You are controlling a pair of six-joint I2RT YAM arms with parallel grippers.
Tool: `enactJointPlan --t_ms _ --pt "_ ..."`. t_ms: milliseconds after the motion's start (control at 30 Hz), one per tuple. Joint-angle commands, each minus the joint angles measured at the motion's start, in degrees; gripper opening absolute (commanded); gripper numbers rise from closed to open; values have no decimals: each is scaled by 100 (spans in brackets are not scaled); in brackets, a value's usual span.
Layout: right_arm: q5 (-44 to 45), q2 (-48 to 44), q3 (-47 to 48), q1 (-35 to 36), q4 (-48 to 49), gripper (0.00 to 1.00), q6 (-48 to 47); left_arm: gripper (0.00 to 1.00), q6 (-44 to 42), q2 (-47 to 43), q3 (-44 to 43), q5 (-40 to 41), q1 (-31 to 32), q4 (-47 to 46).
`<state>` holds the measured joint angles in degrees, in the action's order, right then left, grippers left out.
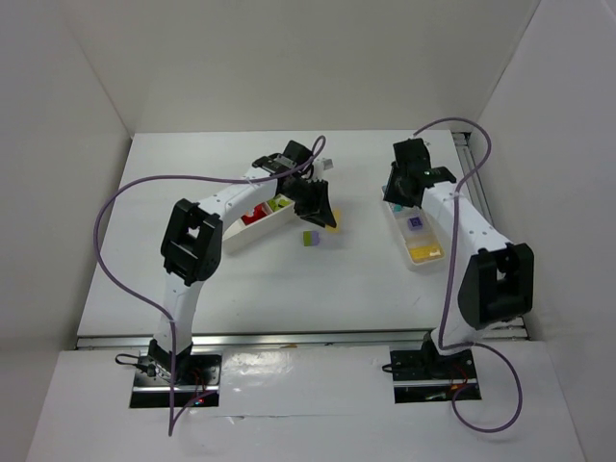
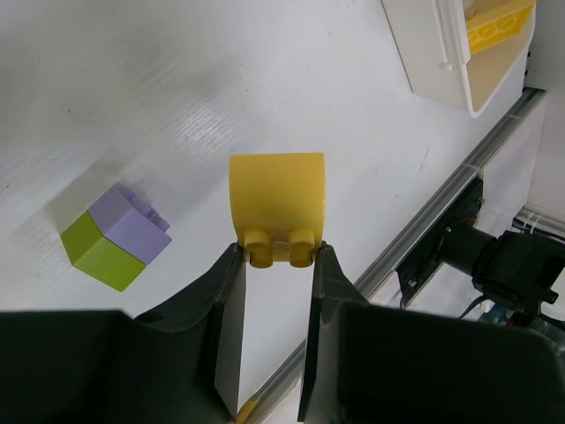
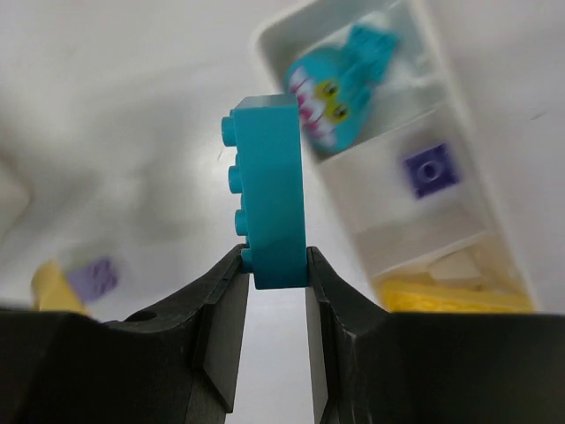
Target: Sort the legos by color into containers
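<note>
I need to move my right gripper outward and to the right in the top view next, over the narrow tray's far section, because the cyan brick [image 3: 340,84] with the pink flower print lies there.
My left gripper [image 2: 277,253] is shut on a yellow brick [image 2: 277,205] by its studded end and holds it above the table; in the top view this gripper [image 1: 320,210] is mid-table. A purple-on-lime stacked brick [image 2: 115,237] lies to its left, also in the top view [image 1: 310,237]. My right gripper [image 3: 275,263] is shut on a cyan brick [image 3: 269,190], held on edge beside the narrow white tray [image 3: 481,208]. That tray holds a cyan brick with a pink flower print, a purple brick [image 3: 431,168] and yellow bricks [image 3: 446,296].
The other white tray [image 1: 239,236], under my left arm, holds red [image 1: 254,218] and lime [image 1: 280,204] bricks. A metal rail [image 1: 476,168] runs along the table's right edge. White walls enclose the table.
</note>
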<state>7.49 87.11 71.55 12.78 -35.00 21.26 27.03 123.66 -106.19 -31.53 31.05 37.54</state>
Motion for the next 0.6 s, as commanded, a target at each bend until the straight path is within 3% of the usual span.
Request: enactJointPlan --t_ms 0,233,433,567 --pt "1615 629 736 -144 -261 0 581 0 -119 1 -200 -108 15 69" --pt "2205 1781 1852 -319 -384 1 520 0 -224 -105 -306 -169 15 131" --pt "1889 2152 1934 -548 -78 11 82 0 -224 -105 -306 -169 15 184" --pt "1888 2354 1986 -600 -77 11 -173 0 -224 -158 -306 -169 15 184"
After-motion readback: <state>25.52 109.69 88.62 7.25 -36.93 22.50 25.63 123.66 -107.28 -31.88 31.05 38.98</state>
